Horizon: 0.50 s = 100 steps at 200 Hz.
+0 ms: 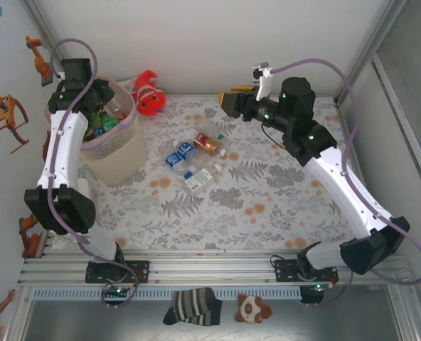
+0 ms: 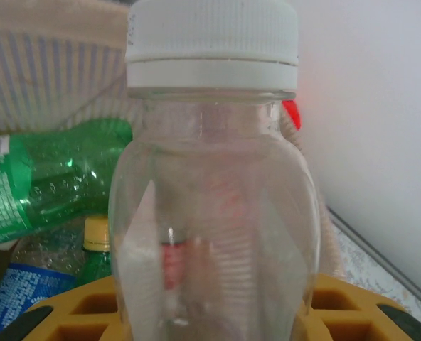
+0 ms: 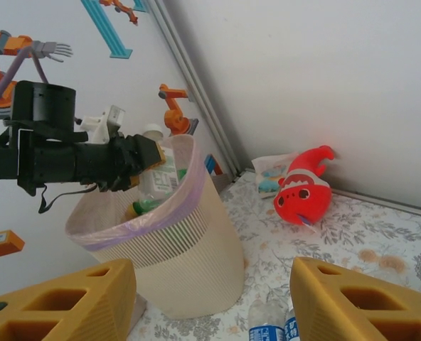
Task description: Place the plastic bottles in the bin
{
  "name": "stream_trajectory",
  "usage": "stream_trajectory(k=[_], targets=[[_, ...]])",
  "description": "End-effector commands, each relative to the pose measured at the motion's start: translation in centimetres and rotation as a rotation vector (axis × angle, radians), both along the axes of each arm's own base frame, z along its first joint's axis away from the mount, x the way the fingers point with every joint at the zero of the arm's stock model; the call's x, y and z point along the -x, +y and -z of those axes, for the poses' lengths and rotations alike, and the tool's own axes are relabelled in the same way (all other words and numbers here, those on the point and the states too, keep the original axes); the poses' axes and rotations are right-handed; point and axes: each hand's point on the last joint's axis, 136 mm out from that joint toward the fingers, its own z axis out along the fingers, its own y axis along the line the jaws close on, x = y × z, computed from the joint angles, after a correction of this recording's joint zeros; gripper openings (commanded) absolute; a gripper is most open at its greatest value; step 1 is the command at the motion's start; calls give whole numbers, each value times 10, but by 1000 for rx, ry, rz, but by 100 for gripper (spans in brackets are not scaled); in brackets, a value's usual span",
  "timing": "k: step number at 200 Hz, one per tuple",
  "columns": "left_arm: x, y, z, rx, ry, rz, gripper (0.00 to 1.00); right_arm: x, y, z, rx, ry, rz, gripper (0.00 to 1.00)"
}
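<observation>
Next, my left gripper lowers the clear bottle down into the bin's space beside the green bottle and releases it, since it still hangs at the rim.
My left gripper (image 1: pixel 113 100) is over the bin (image 1: pixel 121 153) mouth, shut on a clear bottle (image 2: pixel 210 199) with a white cap; its yellow fingers (image 2: pixel 89 312) flank the bottle's body. In the right wrist view that left gripper (image 3: pixel 143 153) holds the bottle (image 3: pixel 159 174) just inside the bin (image 3: pixel 182 249) rim. A green bottle (image 2: pixel 47 181) and a blue-labelled one (image 2: pixel 15 298) lie inside the bin. Several bottles rest on the table: brown-red (image 1: pixel 209 144), two blue-labelled (image 1: pixel 179 155), clear with green label (image 1: pixel 202 177). My right gripper (image 1: pixel 232 101) hangs open and empty above the table's far middle.
A red-orange fish plush (image 1: pixel 149 96) lies by the back wall right of the bin, also the plush (image 3: pixel 303 192) in the right wrist view. A striped sock (image 1: pixel 192 307) and a small plush toy (image 1: pixel 253 308) sit below the front rail. Walls close in on the left and at the back.
</observation>
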Motion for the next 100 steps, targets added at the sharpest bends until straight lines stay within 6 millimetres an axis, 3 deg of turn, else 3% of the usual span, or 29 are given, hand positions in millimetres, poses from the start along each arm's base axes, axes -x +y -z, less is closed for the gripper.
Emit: stream_trajectory(k=[1,44,100], targets=[[7,-7,17,82,81,-11,19,7,-6,-10,-4,-36,14,58],[0,-25,47,172,151,38,19,6,-6,-8,0,-33,18,58],[7,-22,95,194,275,-6,21,5,-7,-3,4,-25,26,58]])
